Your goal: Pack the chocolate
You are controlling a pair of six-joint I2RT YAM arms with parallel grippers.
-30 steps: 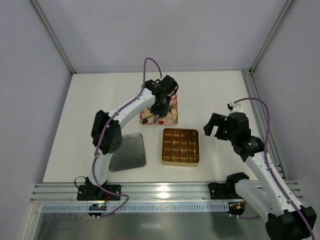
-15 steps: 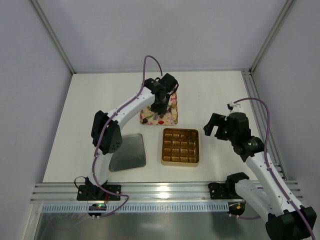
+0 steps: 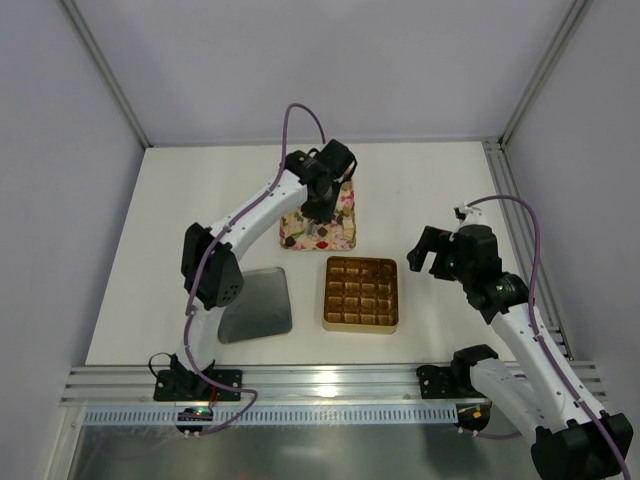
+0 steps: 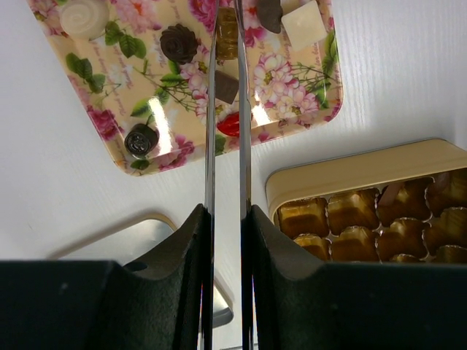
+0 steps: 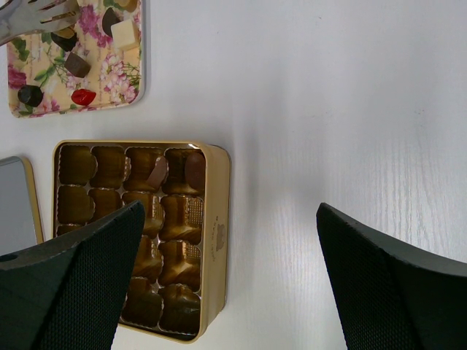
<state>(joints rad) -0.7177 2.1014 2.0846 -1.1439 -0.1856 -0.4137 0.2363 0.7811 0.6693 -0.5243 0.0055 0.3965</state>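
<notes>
My left gripper should next bring the tongs back from the tray [image 3: 345,232] over the far row of the gold box, because a cell next to the brown pieces [image 5: 157,173] is empty.
The chocolate lies on a pink floral tray [image 3: 345,232]: a white swirl [image 4: 84,16], two dark roses [image 4: 179,44], a brown square [image 4: 226,86], a red piece [image 4: 228,124] and a white square [image 4: 305,23]. My left gripper [image 3: 318,200] is shut on metal tongs [image 4: 210,146], whose blades reach over the tray. A gold-brown piece [image 4: 227,33] shows between the blades; I cannot tell if it is gripped. The gold box [image 3: 361,327] holds two brown pieces [image 5: 157,173] in its far row. My right gripper [image 3: 428,252] is open and empty, right of the box.
A silver metal lid [image 3: 258,306] lies left of the gold box, near the left arm. The box rim [image 4: 350,171] sits close to the tray's near edge. White table extends right of the box [image 5: 328,109].
My left gripper with the tongs has shifted slightly toward the far side over the tray. The right arm has not moved.
</notes>
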